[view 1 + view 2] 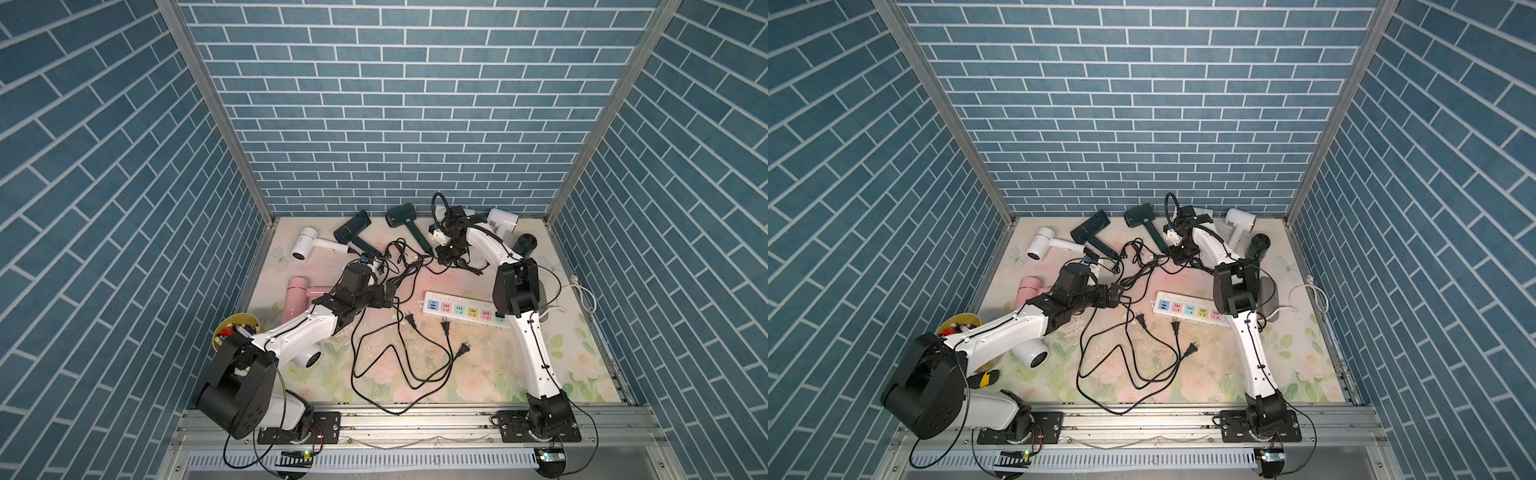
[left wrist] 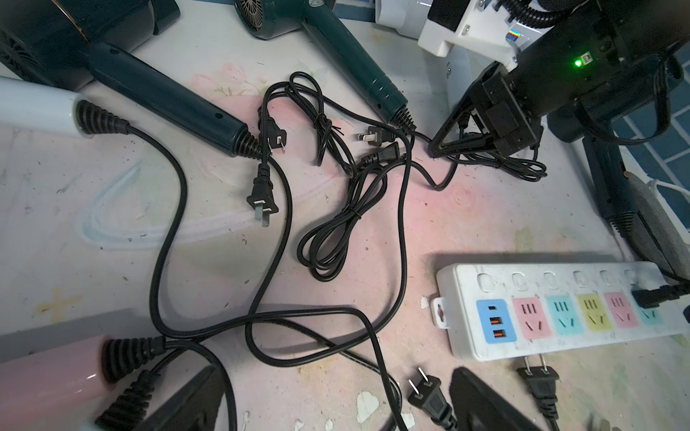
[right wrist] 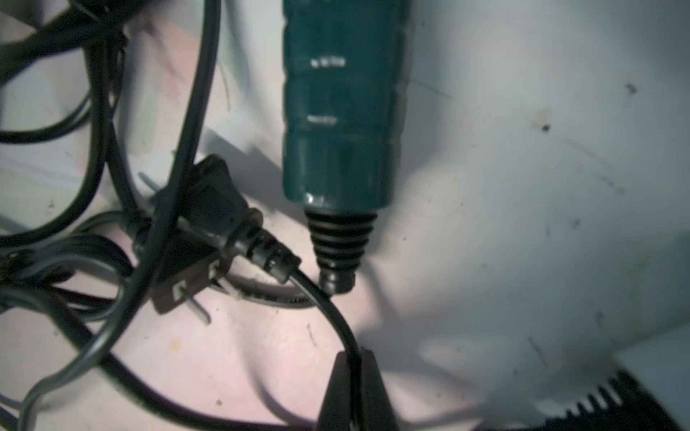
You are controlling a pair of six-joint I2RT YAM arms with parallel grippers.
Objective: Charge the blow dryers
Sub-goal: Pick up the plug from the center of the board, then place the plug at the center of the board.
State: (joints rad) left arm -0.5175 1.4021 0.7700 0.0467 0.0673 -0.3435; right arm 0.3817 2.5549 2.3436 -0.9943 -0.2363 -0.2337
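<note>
Next, my right gripper draws the black cord back to the tabletop along the power strip's far edge and releases it, because its plug lies among other cords.
Several blow dryers lie along the far side: a white one, two dark ones, another white and a black one. A pink one and a white one lie by my left arm. Their black cords tangle mid-table. My right gripper is shut on a black cord just behind its plug, beside the dark green handle. My left gripper hangs open over cords, holding nothing.
The white power strip lies right of centre, with one plug in its end socket. Loose plugs lie in front of it. A yellow bowl stands at the left. A grey cylinder sits behind my right arm.
</note>
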